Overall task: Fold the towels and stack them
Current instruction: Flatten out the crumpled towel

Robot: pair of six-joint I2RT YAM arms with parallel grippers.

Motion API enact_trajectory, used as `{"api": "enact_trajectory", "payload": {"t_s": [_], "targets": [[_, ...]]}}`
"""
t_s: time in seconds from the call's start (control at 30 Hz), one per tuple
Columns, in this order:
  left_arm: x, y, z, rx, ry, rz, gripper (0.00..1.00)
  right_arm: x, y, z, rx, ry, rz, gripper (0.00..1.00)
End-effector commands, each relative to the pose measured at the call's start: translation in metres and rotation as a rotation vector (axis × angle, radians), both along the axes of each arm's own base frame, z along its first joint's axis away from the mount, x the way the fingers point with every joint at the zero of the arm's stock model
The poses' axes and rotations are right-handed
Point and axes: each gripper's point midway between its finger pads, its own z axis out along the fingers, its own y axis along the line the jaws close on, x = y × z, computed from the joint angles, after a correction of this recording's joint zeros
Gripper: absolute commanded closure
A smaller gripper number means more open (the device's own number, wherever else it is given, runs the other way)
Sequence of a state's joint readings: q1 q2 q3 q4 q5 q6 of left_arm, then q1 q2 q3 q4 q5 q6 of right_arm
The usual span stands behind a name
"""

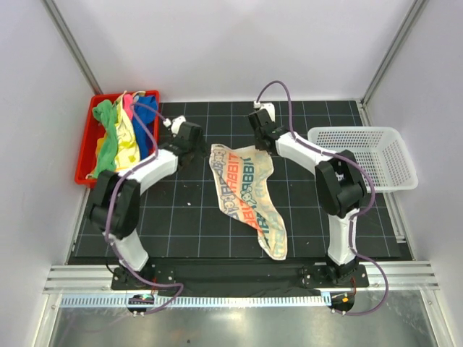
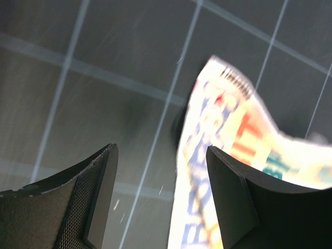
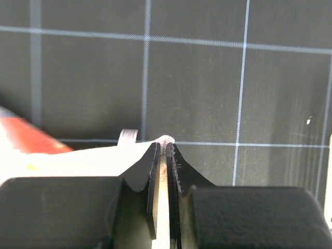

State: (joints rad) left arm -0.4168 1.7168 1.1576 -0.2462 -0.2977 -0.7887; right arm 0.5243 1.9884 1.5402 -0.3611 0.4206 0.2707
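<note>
My left gripper should lower toward the right in the top view, onto the towel's free far corner (image 1: pixel 215 148) (image 2: pixel 211 68), because my right gripper already holds one far corner.
A white towel with printed lettering (image 1: pixel 247 194) lies spread on the black grid mat, running from the middle toward the near right. My right gripper (image 3: pixel 165 148) is shut on its far right corner; the cloth edge shows between the pads, and the gripper shows in the top view (image 1: pixel 262 142). My left gripper (image 1: pixel 194 142) is open, just left of the towel's far left corner (image 2: pixel 218 129), and holds nothing. The green (image 1: pixel 108 141), yellow (image 1: pixel 128 139), pink-red (image 1: pixel 129 103) and blue (image 1: pixel 147 123) towels lie bunched in the red bin.
The red plastic bin (image 1: pixel 84 155) stands at the far left of the mat. A white mesh basket (image 1: pixel 396 173) stands at the right edge. Grey walls and metal posts enclose the mat (image 1: pixel 195 217).
</note>
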Motion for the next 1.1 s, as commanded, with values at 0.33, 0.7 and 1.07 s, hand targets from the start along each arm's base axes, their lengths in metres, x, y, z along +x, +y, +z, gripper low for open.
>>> {"api": "enact_trajectory", "payload": {"t_s": [0.33, 0.7, 1.07], "targets": [[0.089, -0.045, -0.03, -0.035, -0.02, -0.234, 0.32, 0.029, -0.03, -0.027, 0.0, 0.045, -0.105, 0.99], [0.093, -0.056, -0.058, -0.027, 0.045, -0.311, 0.4, 0.042, -0.031, -0.027, 0.032, 0.051, -0.111, 0.99], [0.088, -0.053, -0.094, 0.094, 0.135, -0.328, 0.44, 0.047, -0.029, -0.029, 0.056, 0.052, -0.107, 0.99]]}}
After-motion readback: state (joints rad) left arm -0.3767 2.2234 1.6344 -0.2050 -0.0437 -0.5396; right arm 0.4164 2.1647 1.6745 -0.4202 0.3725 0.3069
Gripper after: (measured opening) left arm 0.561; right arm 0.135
